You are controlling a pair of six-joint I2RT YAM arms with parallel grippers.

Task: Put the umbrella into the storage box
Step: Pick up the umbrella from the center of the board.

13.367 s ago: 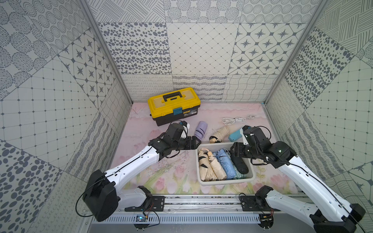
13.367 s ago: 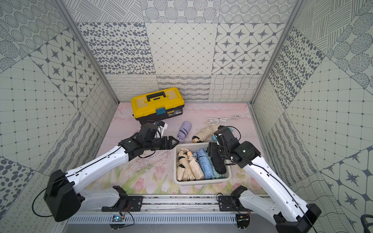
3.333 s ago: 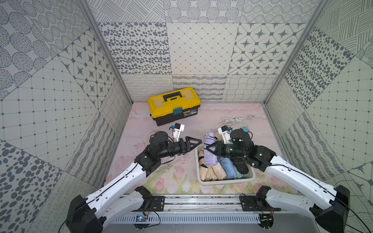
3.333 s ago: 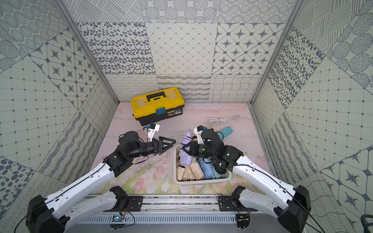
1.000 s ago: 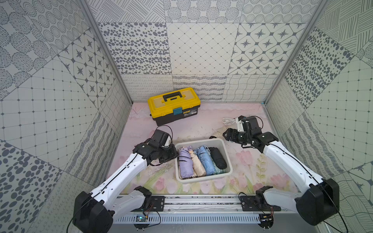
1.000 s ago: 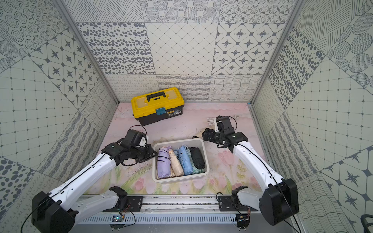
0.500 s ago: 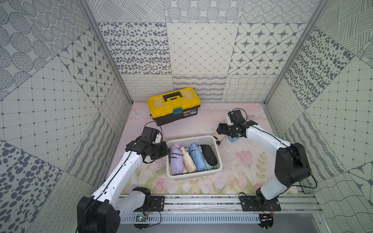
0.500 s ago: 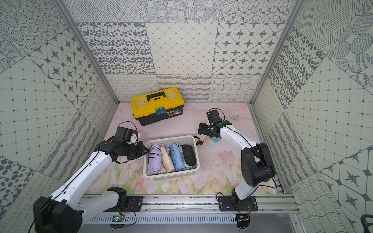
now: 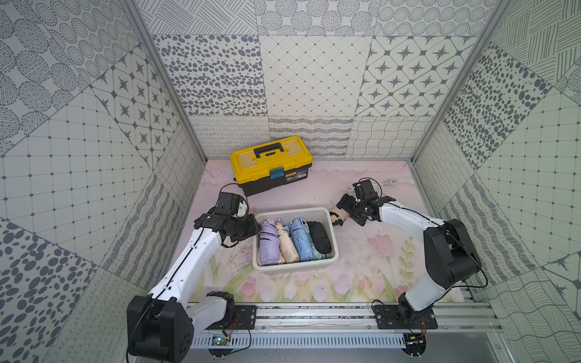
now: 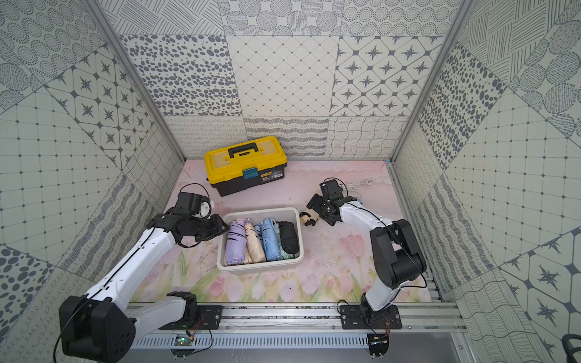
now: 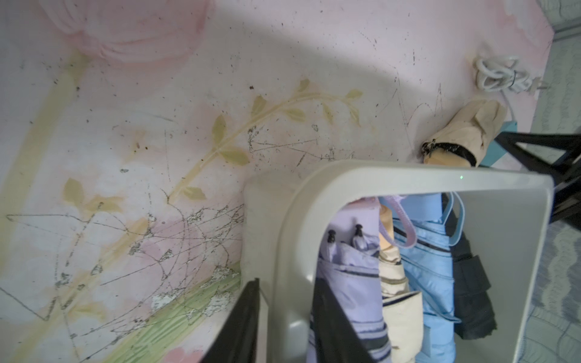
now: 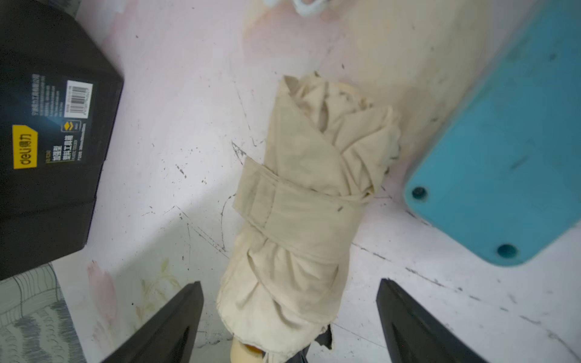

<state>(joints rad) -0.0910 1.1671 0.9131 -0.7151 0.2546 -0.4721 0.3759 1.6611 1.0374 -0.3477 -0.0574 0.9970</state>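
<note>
My right gripper will lower its open fingers around the strapped middle of the beige umbrella [image 9: 338, 217] below it, because both the umbrella's sides are clear there.
The storage box [image 9: 294, 266] [image 10: 259, 266] is a white tub in the middle of the mat, holding purple [image 9: 268, 245], cream, blue [image 9: 300, 239] and black [image 9: 319, 237] folded umbrellas. My left gripper [image 9: 255, 231] [image 11: 284, 283] is open and straddles the tub's left wall, one finger inside and one outside the rim [image 11: 408, 177]. A beige folded umbrella [image 9: 338, 217] [image 12: 308, 204] lies on the mat just off the tub's far right corner. My right gripper [image 9: 347, 213] [image 12: 289, 283] is open over it, a finger on each side of its handle end, neither touching it.
A yellow-and-black toolbox [image 9: 272, 163] stands at the back. A teal block [image 12: 503, 157] lies right beside the beige umbrella, and a coiled white cable [image 11: 500, 75] lies behind it. Patterned walls close in on three sides.
The tub has slid left with my left gripper on its wall, and that gripper's jaws are now coming apart. My right gripper has settled over the beige umbrella and opened wider.
</note>
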